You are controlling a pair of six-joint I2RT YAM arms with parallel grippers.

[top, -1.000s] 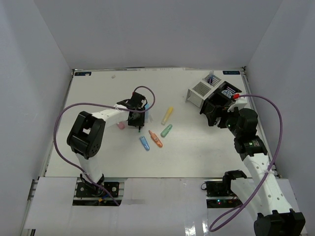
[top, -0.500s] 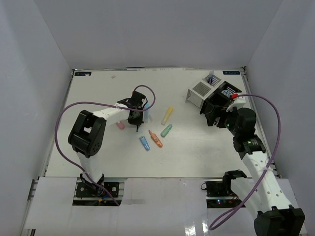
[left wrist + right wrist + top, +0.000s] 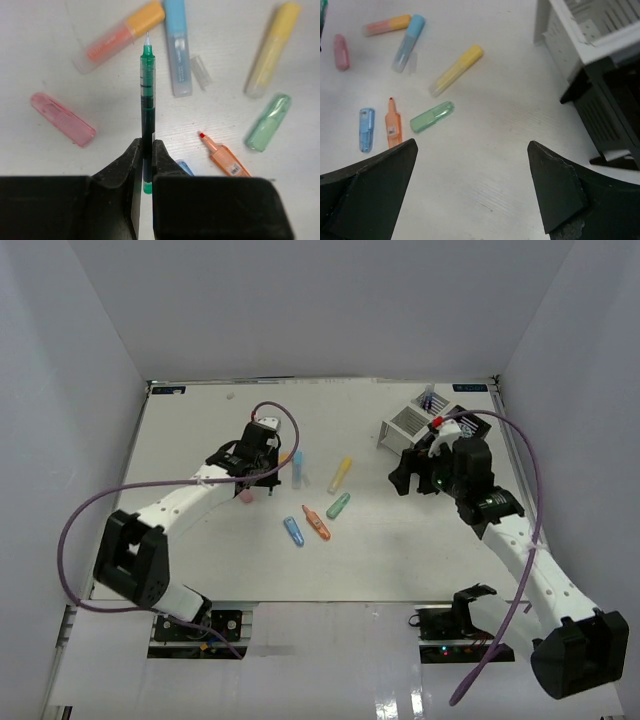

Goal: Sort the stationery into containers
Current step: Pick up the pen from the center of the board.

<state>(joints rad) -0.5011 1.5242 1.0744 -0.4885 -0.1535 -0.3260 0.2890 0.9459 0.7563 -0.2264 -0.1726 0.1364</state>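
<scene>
The right gripper shifts to the left in the top view and down onto the clear loose cap (image 3: 307, 479) (image 3: 413, 63) next, since the held green pen's tip is bare.
My left gripper (image 3: 143, 145) is shut on a thin green pen (image 3: 147, 85), held tip forward above the markers; it also shows in the top view (image 3: 262, 473). Below it lie a pink marker (image 3: 62, 119), an orange-pink marker (image 3: 120, 36), a light blue marker (image 3: 177, 47), a yellow marker (image 3: 272, 50), a green marker (image 3: 268, 122), an uncapped orange marker (image 3: 222, 154) and a small blue marker (image 3: 293, 531). My right gripper (image 3: 472, 185) is open and empty, in front of the white box (image 3: 590, 30) and the black box (image 3: 615, 115).
A clear loose cap (image 3: 201, 72) lies beside the light blue marker. The white box (image 3: 408, 425) stands at the back right near the table edge, with dark pens (image 3: 430, 396) upright in it. Purple cables loop over both arms.
My left arm has stretched out and the gripper has risen with the green pen in it. My right gripper has moved left, away from the boxes towards the markers.
</scene>
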